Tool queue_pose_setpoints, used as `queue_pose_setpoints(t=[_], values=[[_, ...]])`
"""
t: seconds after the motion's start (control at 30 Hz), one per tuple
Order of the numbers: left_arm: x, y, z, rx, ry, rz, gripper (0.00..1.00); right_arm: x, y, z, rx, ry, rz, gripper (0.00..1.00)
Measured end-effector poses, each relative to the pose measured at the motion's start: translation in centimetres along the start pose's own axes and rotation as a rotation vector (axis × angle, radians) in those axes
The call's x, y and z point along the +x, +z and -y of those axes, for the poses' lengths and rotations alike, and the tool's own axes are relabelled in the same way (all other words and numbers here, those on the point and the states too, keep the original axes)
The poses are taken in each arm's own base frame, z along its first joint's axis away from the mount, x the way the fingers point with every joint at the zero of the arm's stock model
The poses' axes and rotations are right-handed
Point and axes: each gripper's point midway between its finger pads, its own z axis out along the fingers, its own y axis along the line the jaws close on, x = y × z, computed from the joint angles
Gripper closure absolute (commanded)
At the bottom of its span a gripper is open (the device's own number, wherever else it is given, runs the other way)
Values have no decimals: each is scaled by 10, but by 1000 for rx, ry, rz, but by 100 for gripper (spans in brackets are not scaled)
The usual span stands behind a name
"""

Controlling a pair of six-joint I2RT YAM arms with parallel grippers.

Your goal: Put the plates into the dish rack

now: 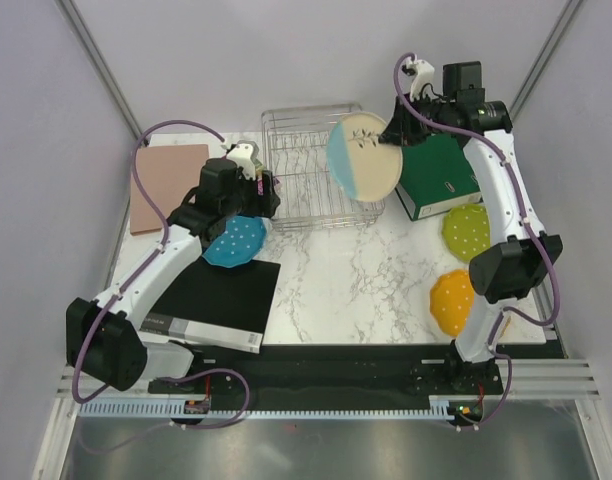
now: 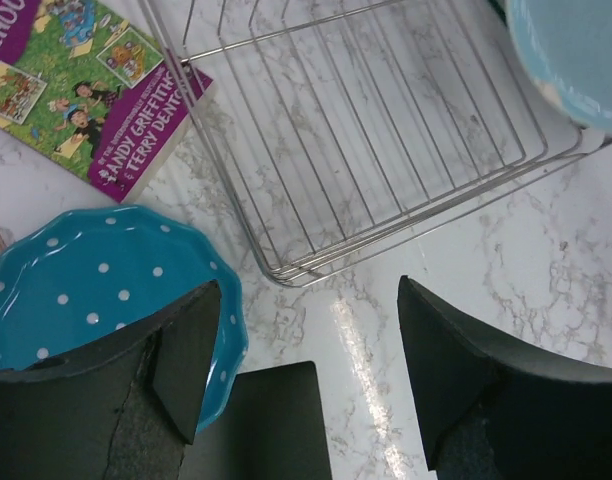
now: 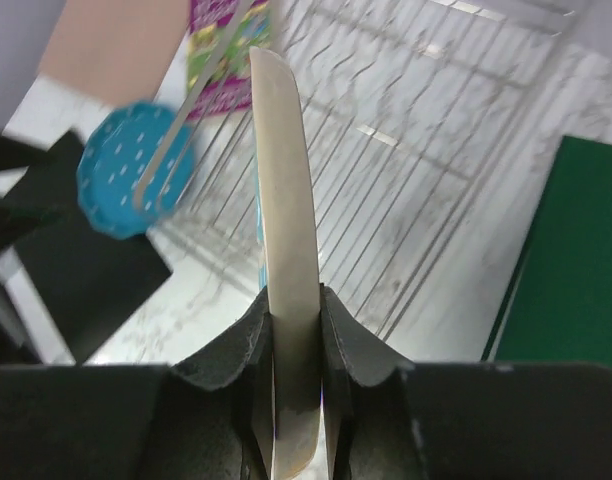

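Next, my right gripper moves the plate outward, turns it and lowers it into the dish rack's far corner (image 1: 352, 122) (image 3: 494, 98) beside the green box. The plate hangs slanted over the empty dish rack.
My right gripper (image 1: 391, 132) is shut on the rim of the cream-and-light-blue plate (image 1: 364, 157) and holds it on edge above the right side of the dish rack (image 1: 296, 170). In the right wrist view the plate (image 3: 284, 230) stands edge-on between the fingers. My left gripper (image 1: 264, 200) is open and empty, raised above the rack's front left corner, next to the blue dotted plate (image 1: 234, 241), which also shows in the left wrist view (image 2: 96, 280). The green plate (image 1: 466, 229) and the orange plate (image 1: 452, 300) lie at the right.
A green box (image 1: 438, 176) stands right of the rack. A black mat (image 1: 218, 290) lies under the blue plate's near edge. A pink board (image 1: 166, 184) lies at the left, and a book (image 2: 81, 80) beside the rack.
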Motion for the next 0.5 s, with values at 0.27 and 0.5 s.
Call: queue_pose_setpoints(t=[0.27,0.5], values=[[23,4,-38,-76,-78,-43,23,-63,42,93,370,88,258,100],[34,0,-57,-107,-133,-54,24,-89,67,126,598,116,387,100]])
